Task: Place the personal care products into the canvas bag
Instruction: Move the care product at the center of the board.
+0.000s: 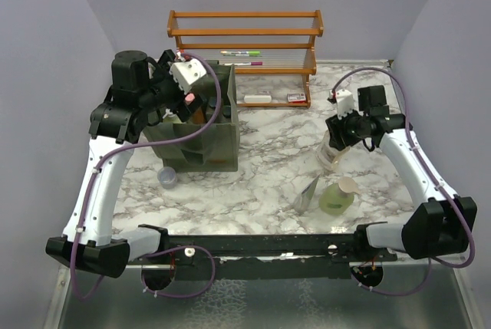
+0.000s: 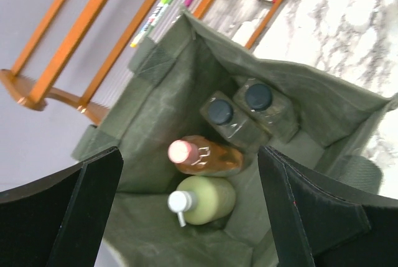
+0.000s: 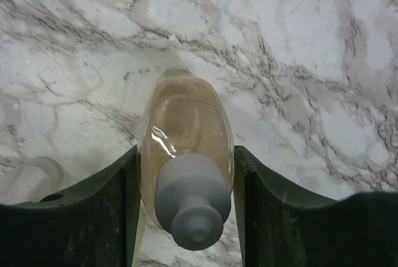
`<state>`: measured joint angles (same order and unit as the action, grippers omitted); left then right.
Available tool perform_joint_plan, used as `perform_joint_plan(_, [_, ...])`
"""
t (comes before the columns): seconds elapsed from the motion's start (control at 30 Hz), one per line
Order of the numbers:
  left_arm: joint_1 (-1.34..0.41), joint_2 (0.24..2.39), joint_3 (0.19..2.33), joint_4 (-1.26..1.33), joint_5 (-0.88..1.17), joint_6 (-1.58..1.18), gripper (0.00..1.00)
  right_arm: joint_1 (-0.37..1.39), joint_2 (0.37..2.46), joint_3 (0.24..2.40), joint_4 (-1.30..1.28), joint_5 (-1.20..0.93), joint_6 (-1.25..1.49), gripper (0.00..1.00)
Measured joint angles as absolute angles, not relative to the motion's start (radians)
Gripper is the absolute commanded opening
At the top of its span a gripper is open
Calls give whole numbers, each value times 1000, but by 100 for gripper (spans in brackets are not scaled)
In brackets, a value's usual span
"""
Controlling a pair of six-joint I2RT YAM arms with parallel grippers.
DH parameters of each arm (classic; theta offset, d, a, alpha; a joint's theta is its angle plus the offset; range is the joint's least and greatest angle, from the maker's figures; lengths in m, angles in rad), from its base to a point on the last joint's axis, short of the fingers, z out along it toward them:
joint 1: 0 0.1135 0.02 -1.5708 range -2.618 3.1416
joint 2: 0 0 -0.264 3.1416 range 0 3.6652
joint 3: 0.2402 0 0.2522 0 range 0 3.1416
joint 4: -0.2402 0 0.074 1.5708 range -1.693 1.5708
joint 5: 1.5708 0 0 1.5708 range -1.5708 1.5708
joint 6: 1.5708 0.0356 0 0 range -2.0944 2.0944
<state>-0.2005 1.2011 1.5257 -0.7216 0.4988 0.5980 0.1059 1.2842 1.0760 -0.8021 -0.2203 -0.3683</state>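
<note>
The robot's right gripper will next carry the bottle to the gripper's left in the top view and let go of the bottle's sides, because bare marble nearer the bag lies there.
The olive canvas bag (image 1: 219,141) stands at the left of the table. In the left wrist view its inside (image 2: 155,99) holds two clear bottles with black caps (image 2: 219,112), an orange bottle with a pink cap (image 2: 208,157) and a pale green bottle (image 2: 208,200). My left gripper (image 1: 188,108) hovers over the bag's mouth, open and empty (image 2: 189,155). My right gripper (image 1: 337,136) is shut on the amber pump bottle (image 3: 186,124), its fingers (image 3: 267,205) pressing both sides. A green pump bottle (image 1: 337,197) and a grey pouch (image 1: 308,193) lie near the front right.
A small lavender cup (image 1: 167,178) sits in front of the bag. The wooden slatted rack (image 1: 245,34) stands at the back, with marker pens (image 1: 242,57) and small boxes (image 1: 295,98) on it. Purple walls close in left, right and behind.
</note>
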Motion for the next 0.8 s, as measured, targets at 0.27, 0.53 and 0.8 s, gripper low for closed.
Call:
perform_joint_plan(0.27, [-200,1211,1557,-718,410,620,94,297,1357,1181,-728,-199,-269,17])
perform_joint_plan(0.53, [-200,1211,1555,-696,373,605,94,461,1485,1249,-643,-95,-200,23])
perform_joint_plan(0.8, [-200,1210,1554,-685,372,587,94,531,1580,1260,-571,-3,-178,36])
